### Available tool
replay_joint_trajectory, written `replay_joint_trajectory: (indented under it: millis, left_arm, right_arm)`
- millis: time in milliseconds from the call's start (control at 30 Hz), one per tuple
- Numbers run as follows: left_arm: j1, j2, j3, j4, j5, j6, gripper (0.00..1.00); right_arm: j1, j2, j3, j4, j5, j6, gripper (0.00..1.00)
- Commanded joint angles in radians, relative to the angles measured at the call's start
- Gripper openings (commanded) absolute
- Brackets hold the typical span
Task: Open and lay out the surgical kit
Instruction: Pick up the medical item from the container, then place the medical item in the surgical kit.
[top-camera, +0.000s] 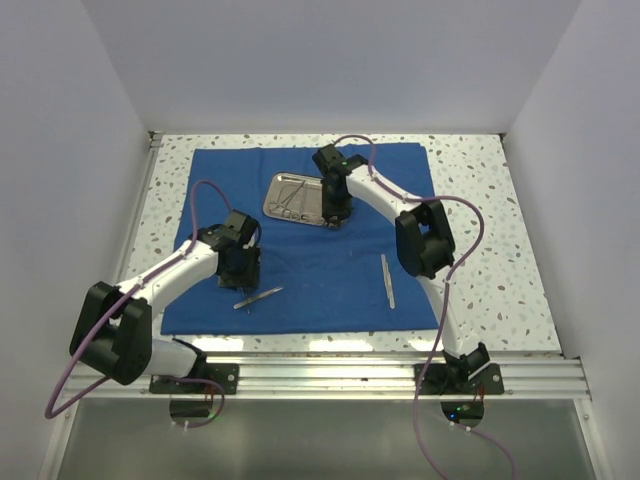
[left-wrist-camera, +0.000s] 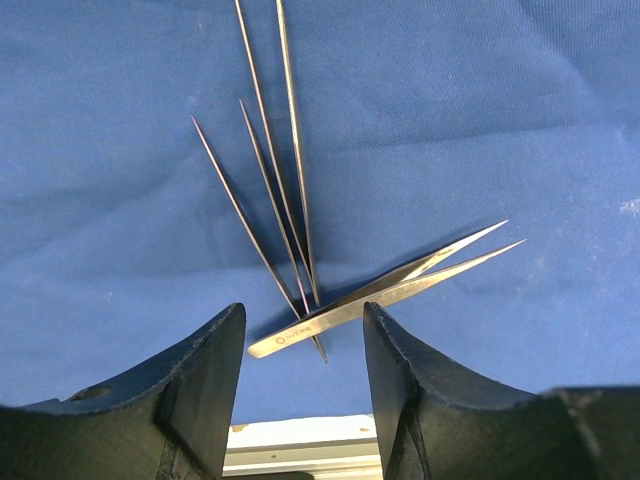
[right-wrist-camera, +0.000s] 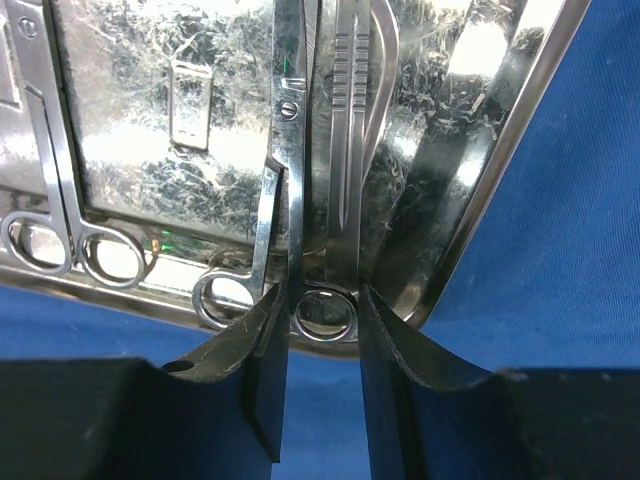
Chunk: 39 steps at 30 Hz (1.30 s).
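The scissors go up, then back with my right gripper next, for release on the bare cloth (top-camera: 348, 268) back from the tray's rim, as it surrounds them.
The royal-blue cloth (top-camera: 330, 270) lies spread flat on the table. The steel tray (top-camera: 277, 207) sits on its far middle and holds ring-handled instruments. My right gripper (top-camera: 333, 215) is at the tray's right end. In the right wrist view my right gripper (right-wrist-camera: 322, 300) is closed around one ring handle of the scissors (right-wrist-camera: 325, 312), beside a scalpel handle (right-wrist-camera: 345, 100). My left gripper (top-camera: 241, 272) hangs open just above silver tweezers (top-camera: 258, 297), which lie on the cloth between its fingers (left-wrist-camera: 385, 290). Another thin instrument (top-camera: 387, 280) lies on the cloth at right.
A second ring-handled instrument (right-wrist-camera: 60, 240) lies at the tray's left side. The terrazzo tabletop (top-camera: 480, 240) surrounds the cloth, with white walls on three sides. An aluminium rail (top-camera: 330, 375) runs along the near edge by the arm bases.
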Motion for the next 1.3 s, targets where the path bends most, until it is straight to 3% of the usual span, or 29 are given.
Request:
replay_joint_trajectory:
  millis: [0,167,367,767,1000,1167,1200,1233,1267]
  left_arm:
    - [0.008,0.002,0.039,0.024,-0.029,0.004,0.54]
    - [0.008,0.008,0.074,0.013,-0.045,0.000,0.54]
    - [0.010,0.040,0.152,0.001,-0.068,0.020,0.54]
    - [0.076,0.311,0.574,-0.030,-0.088,0.093,0.55]
    - [0.093,0.508,0.839,-0.067,-0.082,0.116,0.55]
    - [0.100,0.569,0.914,-0.070,-0.074,0.121,0.55]
    - [0.102,0.590,0.939,-0.071,-0.072,0.125,0.55]
    - [0.102,0.603,0.951,-0.074,-0.071,0.127,0.55]
    - [0.102,0.624,0.973,-0.073,-0.066,0.132,0.55]
  right_arm:
    - [0.009,-0.019,0.074,-0.096,-0.037,0.000,0.00]
    - [0.007,-0.096,0.077,-0.102,-0.040,-0.006,0.00]
    - [0.010,-0.199,-0.032,-0.090,-0.083,0.011,0.00]
    - [0.174,-0.613,-0.598,0.042,-0.172,0.060,0.00]
    - [0.268,-0.653,-0.777,0.134,-0.176,0.094,0.00]
    - [0.294,-0.589,-0.816,0.191,-0.208,0.120,0.00]
    - [0.298,-0.572,-0.813,0.192,-0.219,0.120,0.09]
    - [0.300,-0.567,-0.808,0.192,-0.221,0.118,0.41]
    - [0.305,-0.567,-0.801,0.186,-0.213,0.117,0.52]
